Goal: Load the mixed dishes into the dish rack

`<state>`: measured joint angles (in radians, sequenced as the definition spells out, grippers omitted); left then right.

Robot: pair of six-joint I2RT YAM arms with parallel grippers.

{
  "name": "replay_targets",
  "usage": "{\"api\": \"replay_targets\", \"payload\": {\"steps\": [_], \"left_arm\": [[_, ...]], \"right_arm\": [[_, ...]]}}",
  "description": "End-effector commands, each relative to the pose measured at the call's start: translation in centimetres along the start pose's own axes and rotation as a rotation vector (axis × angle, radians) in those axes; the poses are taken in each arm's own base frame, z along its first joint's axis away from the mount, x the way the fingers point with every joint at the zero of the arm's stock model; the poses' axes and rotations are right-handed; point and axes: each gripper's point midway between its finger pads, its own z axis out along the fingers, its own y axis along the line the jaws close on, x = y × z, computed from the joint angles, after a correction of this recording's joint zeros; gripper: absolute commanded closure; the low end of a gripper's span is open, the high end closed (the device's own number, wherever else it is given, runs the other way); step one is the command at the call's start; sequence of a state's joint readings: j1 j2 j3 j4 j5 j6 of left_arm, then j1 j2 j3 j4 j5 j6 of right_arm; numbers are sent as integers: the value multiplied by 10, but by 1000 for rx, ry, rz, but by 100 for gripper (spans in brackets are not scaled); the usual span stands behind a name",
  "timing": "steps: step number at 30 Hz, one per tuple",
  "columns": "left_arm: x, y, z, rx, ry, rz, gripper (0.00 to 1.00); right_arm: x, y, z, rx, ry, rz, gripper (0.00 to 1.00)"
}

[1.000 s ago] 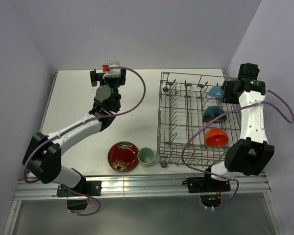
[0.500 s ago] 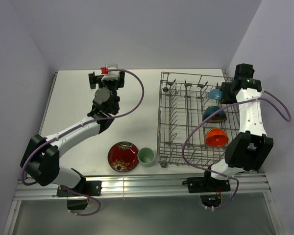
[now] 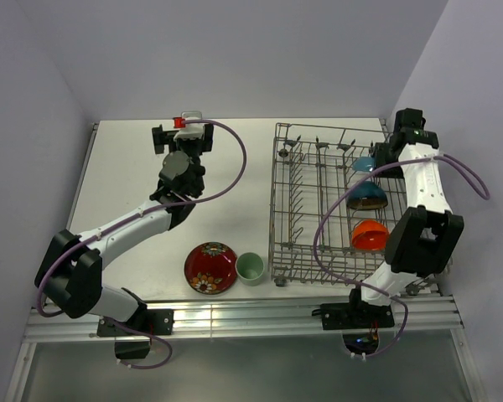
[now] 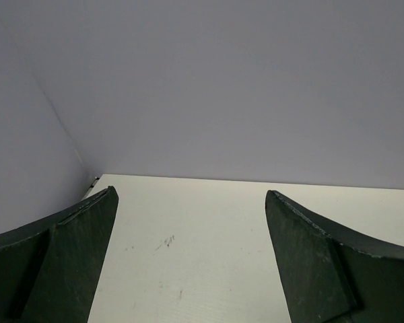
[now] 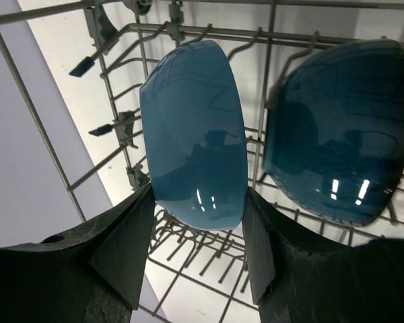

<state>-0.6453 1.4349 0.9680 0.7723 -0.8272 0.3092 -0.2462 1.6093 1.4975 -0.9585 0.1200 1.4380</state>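
I will move my left gripper back onto the pale green cup's rim by the plate, because the cup is back and to the gripper's right in the top view.
The grey wire dish rack [image 3: 306,209] stands on the right half of the table. My right gripper [image 3: 379,157] reaches into its far right corner. In the right wrist view it [image 5: 196,192] is shut on the blue bowl [image 5: 195,128], which stands on edge among the tines and also shows in the top view [image 3: 363,164]. A darker teal-looking bowl [image 3: 366,194] and the orange-red bowl [image 3: 369,235] sit in the rack in front of it. The red patterned plate [image 3: 210,266] and pale green cup [image 3: 250,268] lie on the table left of the rack. My left gripper [image 3: 183,134] is open and empty at the back left [image 4: 190,194].
The darker bowl [image 5: 337,134] stands close in front of the blue bowl. Rack tines and wires [image 5: 114,128] surround both. The back wall is close beyond my left gripper. The right wall runs close behind my right arm [image 3: 427,201].
My right gripper has shifted slightly forward and left with the blue bowl, which now sits lower among the tines. The left arm has barely moved.
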Motion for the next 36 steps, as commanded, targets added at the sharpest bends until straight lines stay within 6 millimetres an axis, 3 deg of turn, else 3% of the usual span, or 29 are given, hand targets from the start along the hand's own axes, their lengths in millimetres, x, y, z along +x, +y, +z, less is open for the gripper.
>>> {"api": "replay_targets", "payload": {"steps": [1, 6, 8, 11, 16, 18, 20, 21, 25, 26, 27, 28, 29, 30, 31, 32, 33, 34, 35, 36], "left_arm": [[-11, 8, -1, -9, -26, -37, 3], [-5, 10, 0, -12, -9, -34, 3], [0, 10, 0, -11, 6, -31, 3], [6, 9, 0, -7, 28, -34, 3], [10, 7, 0, 2, 48, -35, 3], [12, 4, 1, 6, 79, -38, 7], [10, -5, 3, 31, 102, -68, 12], [17, -8, 1, 50, 142, -50, 15], [29, -21, -2, 55, 262, -170, 15], [19, -21, 1, 43, 274, -208, 16], [19, -21, -1, 33, 300, -235, 18], [33, -20, -8, 29, 376, -205, 19], [21, -24, -7, 18, 383, -300, 21], [19, -25, -8, 16, 407, -329, 22], [34, -24, -17, 6, 482, -299, 22], [19, -28, -16, -2, 494, -401, 23], [19, -29, -18, -6, 528, -429, 24], [24, -33, -20, -21, 572, -479, 25], [23, -30, -26, -19, 625, -474, 27], [25, -37, -32, 12, 675, -492, 28]], "right_arm": [[-10, 28, -10, -66, -54, -10, 100], [-15, 39, -4, -40, -87, -81, 100], [-14, 35, 2, -1, -84, -100, 100], [-11, 37, 5, 0, -84, -124, 88], [-10, 41, 6, 4, -95, -181, 81], [-6, 51, 0, -46, -101, -223, 77], [-4, 63, -17, -115, -109, -254, 73], [1, 68, -25, -146, -107, -286, 72], [17, 90, -67, -273, -56, -376, 64], [19, 101, -84, -325, -48, -396, 64], [30, 99, -91, -327, -29, -460, 63], [37, 101, -101, -349, -23, -498, 61], [42, 107, -119, -391, -22, -530, 60], [49, 104, -127, -408, -22, -600, 60], [64, 102, -145, -449, -11, -653, 59], [72, 96, -155, -464, -14, -696, 58], [79, 91, -164, -491, -15, -749, 58], [91, 81, -190, -556, 1, -792, 57], [101, 65, -185, -546, 24, -837, 57], [113, 58, -195, -596, 54, -888, 57]]}}
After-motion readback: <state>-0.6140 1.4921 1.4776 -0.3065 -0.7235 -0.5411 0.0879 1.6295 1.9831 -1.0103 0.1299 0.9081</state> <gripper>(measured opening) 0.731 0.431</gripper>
